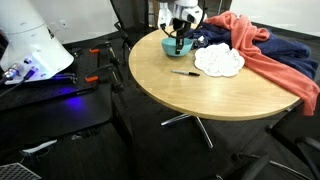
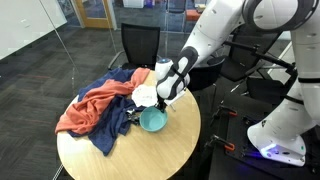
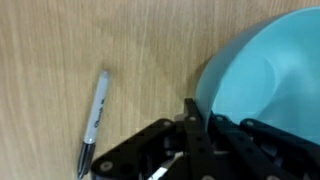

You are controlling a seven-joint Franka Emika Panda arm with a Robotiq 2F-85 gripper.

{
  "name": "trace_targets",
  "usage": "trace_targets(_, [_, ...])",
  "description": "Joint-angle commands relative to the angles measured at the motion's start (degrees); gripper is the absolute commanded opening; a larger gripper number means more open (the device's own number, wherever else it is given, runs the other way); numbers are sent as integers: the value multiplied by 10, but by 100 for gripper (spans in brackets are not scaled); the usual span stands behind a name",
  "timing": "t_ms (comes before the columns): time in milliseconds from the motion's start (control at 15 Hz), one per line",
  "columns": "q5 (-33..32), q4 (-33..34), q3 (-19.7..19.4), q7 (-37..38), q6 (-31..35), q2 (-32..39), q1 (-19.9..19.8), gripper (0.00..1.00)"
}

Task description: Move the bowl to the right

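The clear wood lies beyond the white cloth from my gripper. Next I need to raise my gripper, carry the bowl [image 1: 172, 46] past that cloth and lower it to release the bowl on the clear wood.
The teal bowl [image 1: 172, 46] sits near the far edge of the round wooden table [image 1: 200, 95]; it also shows in an exterior view [image 2: 153, 121] and fills the right of the wrist view [image 3: 265, 70]. My gripper [image 1: 181, 40] comes down on the bowl's rim. In the wrist view my gripper [image 3: 205, 130] has one finger outside the rim and the other inside, closed on the bowl's wall. Whether the bowl rests on the table or is slightly lifted I cannot tell.
A black marker [image 3: 95, 120] lies on the table beside the bowl, also seen in an exterior view [image 1: 184, 72]. A white cloth, a red cloth [image 1: 265, 50] and a dark blue cloth [image 2: 110, 132] lie close by. An office chair [image 2: 140, 45] stands behind the table.
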Motion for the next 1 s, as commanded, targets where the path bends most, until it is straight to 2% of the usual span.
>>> trace_targets(0, [47,-50,11,-3,22,-56,-47,2])
trace_targets(267, [134,-86,41,-15,84,-97,-111,2])
trace_targets(467, [184,-105,46,4,142,-118,-136,2])
trace_targets(933, [253,-92,-16,89,247,-92,-117,2])
